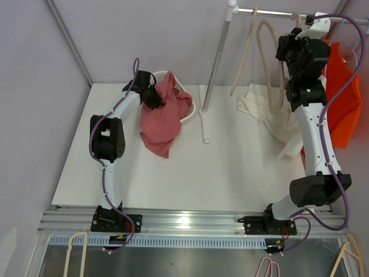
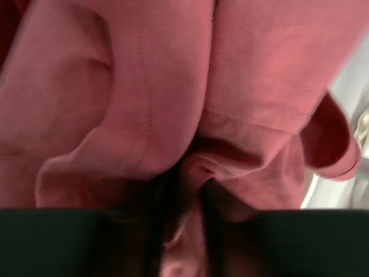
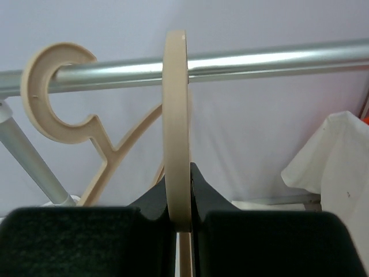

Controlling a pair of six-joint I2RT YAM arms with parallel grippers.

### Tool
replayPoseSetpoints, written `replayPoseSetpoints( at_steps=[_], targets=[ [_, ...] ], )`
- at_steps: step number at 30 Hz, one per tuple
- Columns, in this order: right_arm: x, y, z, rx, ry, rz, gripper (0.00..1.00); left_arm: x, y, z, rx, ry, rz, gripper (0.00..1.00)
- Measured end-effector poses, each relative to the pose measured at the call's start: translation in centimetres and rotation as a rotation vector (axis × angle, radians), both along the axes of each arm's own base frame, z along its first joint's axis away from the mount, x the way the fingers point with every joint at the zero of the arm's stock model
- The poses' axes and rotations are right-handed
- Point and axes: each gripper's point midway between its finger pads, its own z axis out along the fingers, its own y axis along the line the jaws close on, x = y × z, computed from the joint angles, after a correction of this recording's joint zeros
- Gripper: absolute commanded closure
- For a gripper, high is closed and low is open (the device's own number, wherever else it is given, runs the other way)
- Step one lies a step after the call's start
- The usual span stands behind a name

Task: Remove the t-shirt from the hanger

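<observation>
The right gripper slides along to the bar [image 3: 277, 60] beside the second hanger next and releases the hook, since that place lies to its left in the top view.
A pink t-shirt [image 1: 167, 118] hangs off no hanger; it drapes from my left gripper [image 1: 154, 98] over a white basket's rim [image 1: 189, 118] onto the table. In the left wrist view the pink cloth [image 2: 173, 86] fills the frame, and my left gripper [image 2: 187, 196] is shut on a fold of it. My right gripper [image 1: 293, 36] is raised to the rail and shut on the hook of a bare beige hanger [image 1: 262, 43]. In the right wrist view the hook [image 3: 176, 127] sits over the metal rail [image 3: 277, 60], pinched between both fingers at my right gripper [image 3: 184, 196].
A cream garment [image 1: 262, 112] hangs from the rail. An orange shirt [image 1: 343, 98] hangs at far right. The rack's pole [image 1: 216, 57] stands mid-table on its base [image 1: 204, 124]. A second beige hanger hook [image 3: 43, 92] hangs on the rail. Spare hangers [image 1: 75, 248] lie below the front edge.
</observation>
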Motion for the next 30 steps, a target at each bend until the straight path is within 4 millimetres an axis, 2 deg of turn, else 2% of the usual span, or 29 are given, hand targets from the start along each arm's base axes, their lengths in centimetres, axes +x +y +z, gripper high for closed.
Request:
replayPoseSetpoints(
  at_steps=[2, 3, 4, 5, 8, 13, 16, 21, 24, 28, 30],
  targets=[
    [0.2, 0.2, 0.7, -0.006, -0.027, 0.014, 1.00, -0.8, -0.3, -1.3, -0.011, 0.021, -0.033, 0.39],
    [0.4, 0.4, 1.0, -0.009, -0.039, 0.025, 1.00, -1.3, -0.5, -2.0, -0.021, 0.024, -0.043, 0.15],
    [0.5, 0.6, 1.3, -0.011, -0.051, 0.034, 1.00, -2.0, -0.5, -2.8, -0.027, 0.031, -0.053, 0.04],
    [0.8, 0.8, 1.5, -0.013, -0.061, 0.044, 1.00, -2.6, -0.8, -3.2, -0.050, 0.026, -0.061, 0.01],
    [1.7, 1.4, 2.0, -0.018, -0.089, 0.073, 1.00, -4.3, -0.7, -3.1, -0.056, 0.007, -0.062, 0.01],
    [3.5, 2.0, 1.9, -0.024, -0.100, 0.104, 1.00, -5.9, -0.1, -0.9, -0.024, -0.056, -0.052, 0.00],
    [4.8, 2.4, 2.3, -0.026, -0.108, 0.119, 1.00, -6.7, 0.2, 2.3, 0.005, -0.133, -0.047, 0.01],
    [6.5, 3.3, 1.8, -0.028, -0.101, 0.138, 1.00, -6.6, -0.1, 10.5, 0.013, -0.356, -0.059, 0.01],
    [7.2, 4.2, 1.3, -0.031, -0.087, 0.154, 1.00, -6.1, -0.2, 13.9, 0.012, -0.448, -0.065, 0.00],
    [7.8, 5.2, 0.4, -0.036, -0.062, 0.172, 1.00, -5.6, -0.3, 15.3, 0.011, -0.502, -0.074, 0.00],
    [8.0, 5.6, -0.2, -0.038, -0.048, 0.179, 0.88, -6.1, -0.4, 15.5, 0.019, -0.517, -0.083, 0.01]
  ],
)
